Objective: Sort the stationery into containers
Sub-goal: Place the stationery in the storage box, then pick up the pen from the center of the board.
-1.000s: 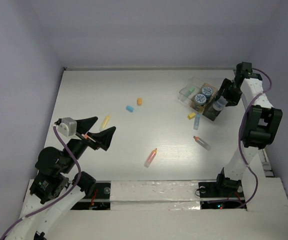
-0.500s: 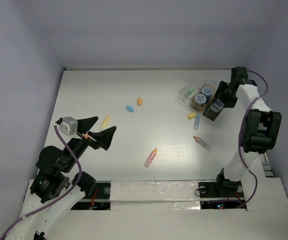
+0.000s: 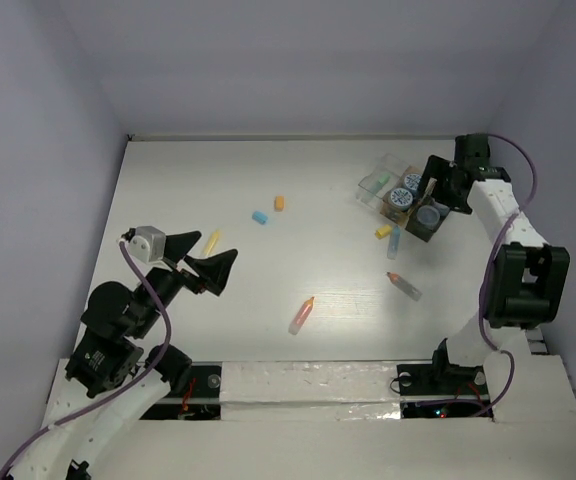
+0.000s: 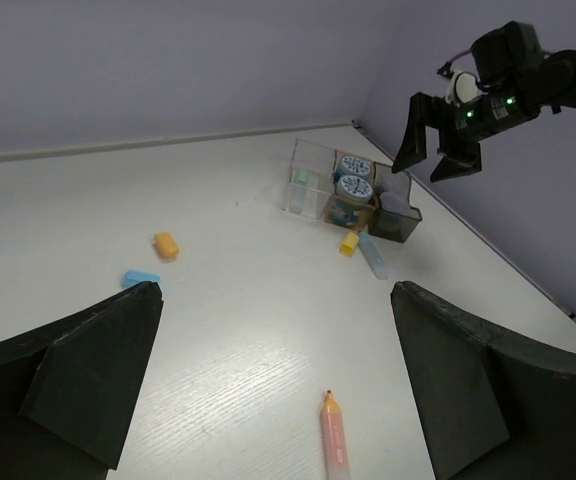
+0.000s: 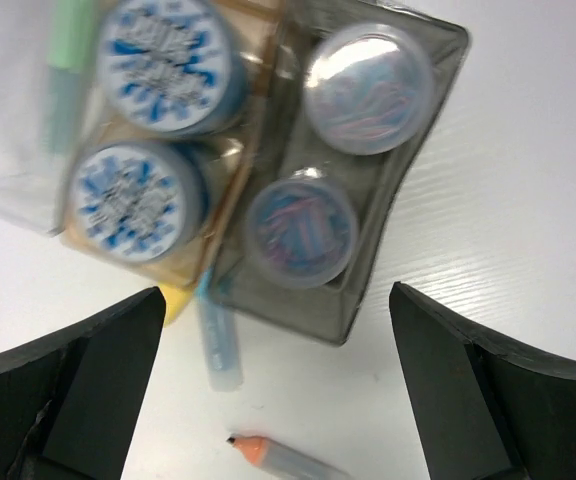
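I should next move my right gripper back and to its left in the top view, then down over the body of the blue stick (image 3: 394,243) (image 5: 218,345), which lies loose below it that way.
My right gripper (image 3: 440,188) hangs open over the containers at the far right, with nothing between its fingers. In the right wrist view, two grey-lidded jars (image 5: 300,228) (image 5: 370,75) sit in the dark tray (image 5: 423,160). Two blue-white jars (image 5: 135,200) stand in a brownish box beside it. The clear box (image 3: 376,184) holds a green stick (image 5: 66,60). Lying loose on the table are a blue stick (image 5: 218,345), a yellow marker cap (image 3: 383,231), a clear stick (image 3: 404,286) with an orange tip, a pink-orange stick (image 3: 301,314), a yellow stick (image 3: 211,241), a blue marker cap (image 3: 260,216) and an orange marker cap (image 3: 279,203). My left gripper (image 3: 204,262) is open and empty at the near left.
Lilac walls close the white table (image 3: 318,260) on three sides; the containers stand close to the right wall. In the left wrist view the pink-orange stick (image 4: 335,440) lies just ahead between the fingers.
The right gripper opened and let go of a grey-lidded jar, which now sits in the dark tray. That gripper rose and drew back a little. The left arm shifted slightly.
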### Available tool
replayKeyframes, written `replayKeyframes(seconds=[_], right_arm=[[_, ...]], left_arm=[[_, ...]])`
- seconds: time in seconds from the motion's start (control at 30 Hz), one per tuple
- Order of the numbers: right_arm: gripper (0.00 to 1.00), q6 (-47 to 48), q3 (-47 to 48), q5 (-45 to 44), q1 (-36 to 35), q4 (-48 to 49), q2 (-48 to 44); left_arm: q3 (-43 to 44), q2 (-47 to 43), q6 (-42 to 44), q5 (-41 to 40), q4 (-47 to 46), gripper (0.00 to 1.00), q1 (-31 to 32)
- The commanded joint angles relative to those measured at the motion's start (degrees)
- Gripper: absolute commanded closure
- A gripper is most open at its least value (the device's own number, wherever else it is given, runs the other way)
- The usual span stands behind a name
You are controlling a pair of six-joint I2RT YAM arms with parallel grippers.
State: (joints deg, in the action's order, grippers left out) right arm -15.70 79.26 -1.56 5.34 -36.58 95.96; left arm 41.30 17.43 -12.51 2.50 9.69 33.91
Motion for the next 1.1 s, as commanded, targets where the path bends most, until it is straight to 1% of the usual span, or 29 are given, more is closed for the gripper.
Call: replayKeyframes(seconds=[0.0, 0.03, 0.1, 0.13, 0.2, 0.27, 0.3, 0.33, 0.37, 0.4, 0.43, 0.47, 0.5, 0.57, 0.63, 0.67, 0.7, 0.73, 0.83, 0.9, 1.07], right_arm=[[0.00, -0.5, -2.5, -3.0, -5.2, 5.5, -7.8], [0.00, -0.6, -5.3, -3.4, -8.5, 7.1, -9.3], [0.00, -2.1, -8.9, -3.4, -12.4, 9.3, -14.0], [0.00, -3.6, -12.9, -2.8, -17.2, 11.9, -15.3], [0.00, -4.2, -16.1, -2.5, -22.5, 14.8, -16.9], [0.02, -5.9, -18.3, -4.8, -28.2, 15.7, -16.3], [0.12, -6.4, -18.7, -5.4, -29.2, 15.7, -16.1], [0.20, -6.7, -19.1, -6.0, -29.2, 15.3, -15.8], [0.31, -7.2, -19.7, -7.0, -29.9, 14.9, -15.7], [0.47, -7.9, -20.1, -10.2, -29.9, 14.3, -15.7], [0.50, -8.1, -20.5, -12.7, -29.9, 12.9, -15.4], [0.55, -8.2, -20.7, -17.5, -29.9, 12.2, -15.2], [0.63, -8.1, -21.3, -18.9, -29.9, 11.5, -14.8], [0.64, -8.1, -21.6, -21.5, -29.1, 10.7, -13.4], [0.52, -8.5, -22.1, -22.3, -27.4, 10.4, -12.4], [0.48, -8.4, -22.5, -22.3, -26.9, 10.8, -11.7], [0.46, -8.0, -23.3, -21.4, -26.2, 11.4, -11.4], [0.46, -7.9, -23.5, -20.3, -24.6, 12.0, -11.1], [0.45, -7.1, -24.4, -19.0, -22.8, 13.7, -9.7], [0.45, -6.2, -24.6, -16.2, -20.5, 14.6, -8.0], [0.44, -4.6, -23.0, -14.6, -19.9, 15.4, -4.0]], left_arm=[[2.1, 2.3, -0.3, -0.7, -2.0, 0.01, -0.3], [2.0, 3.1, -0.8, -0.9, -2.0, 0.01, -0.9], [1.9, 4.4, -1.6, -2.0, -1.8, 0.01, -0.9], [1.9, 5.6, -3.1, -4.2, -1.7, 0.01, -0.9], [2.1, 7.3, -4.3, -6.5, -1.3, 0.01, -1.5], [2.4, 8.2, -5.0, -8.2, -1.3, 0.01, -2.0], [2.3, 8.5, -5.0, -8.4, -1.3, 0.01, -2.0], [2.2, 8.9, -5.1, -8.6, -1.2, 0.01, -2.0], [2.1, 9.1, -5.1, -8.6, -1.3, 0.01, -2.0], [2.0, 9.5, -5.1, -8.3, -1.4, 0.01, -2.0], [1.7, 9.8, -4.9, -8.0, -1.6, 0.01, -2.0], [1.7, 10.1, -4.8, -7.4, -1.7, 0.01, -2.0], [1.7, 10.6, -4.4, -7.2, -1.6, 0.01, -2.0], [2.0, 12.4, -4.0, -7.3, -1.2, 0.01, -2.0], [2.4, 14.4, -3.4, -7.6, -0.3, 0.01, -2.0], [2.5, 14.8, -3.3, -7.6, -0.2, 0.01, -2.0], [2.6, 15.6, -3.0, -7.6, 0.1, 0.01, -2.0], [2.6, 15.9, -2.9, -7.5, 0.1, 0.01, -2.0], [2.7, 16.7, -2.3, -7.0, 0.0, 0.01, -2.0], [2.8, 17.0, -2.2, -7.2, 0.1, 0.01, -2.5], [2.9, 17.5, -2.0, -7.2, 0.0, 0.01, -3.6]])
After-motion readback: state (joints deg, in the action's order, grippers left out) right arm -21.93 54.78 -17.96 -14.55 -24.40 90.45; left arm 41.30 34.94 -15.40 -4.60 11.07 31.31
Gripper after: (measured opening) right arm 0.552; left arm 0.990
